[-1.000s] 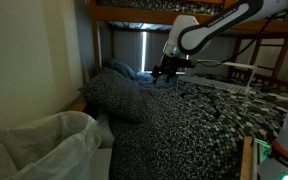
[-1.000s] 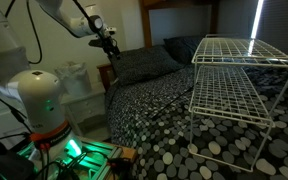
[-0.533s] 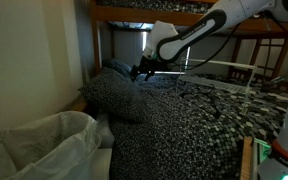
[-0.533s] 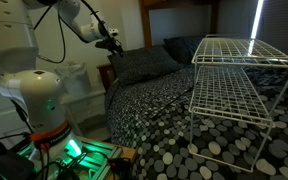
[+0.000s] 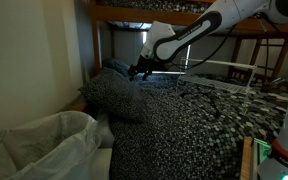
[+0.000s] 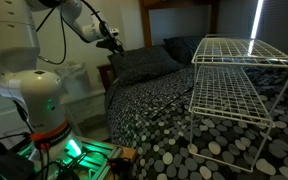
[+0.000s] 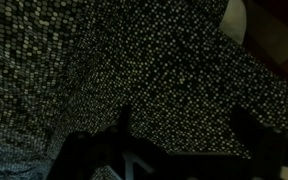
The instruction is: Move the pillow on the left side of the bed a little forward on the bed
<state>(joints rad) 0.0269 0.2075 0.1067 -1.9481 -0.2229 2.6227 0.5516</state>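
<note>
The near pillow's upper part (image 5: 110, 87) lies below and outward of my gripper, which lowers outward onto it next, because the open fingers hover clear of the fabric.
The dotted dark pillow (image 5: 112, 95) leans at the head of the bed, also seen in an exterior view (image 6: 144, 63). A second pillow (image 6: 184, 47) lies beside it. My gripper (image 5: 139, 71) hovers just above the near pillow's upper edge, also seen in an exterior view (image 6: 114, 43). In the wrist view the two fingers stand wide apart (image 7: 184, 125) with dotted pillow fabric (image 7: 154, 60) filling the frame between them. The gripper is open and holds nothing.
A white wire rack (image 6: 239, 75) stands on the dotted bedspread (image 6: 164, 115). A wooden bed frame is behind the pillows (image 6: 174, 20), and a nightstand (image 6: 106, 75) is beside the bed. A pale bag or cloth (image 5: 44, 140) lies beside the bed. The upper bunk frame (image 5: 134, 12) is overhead.
The gripper moved from above the bed toward the near pillow over the first half second. Since then it has barely moved.
</note>
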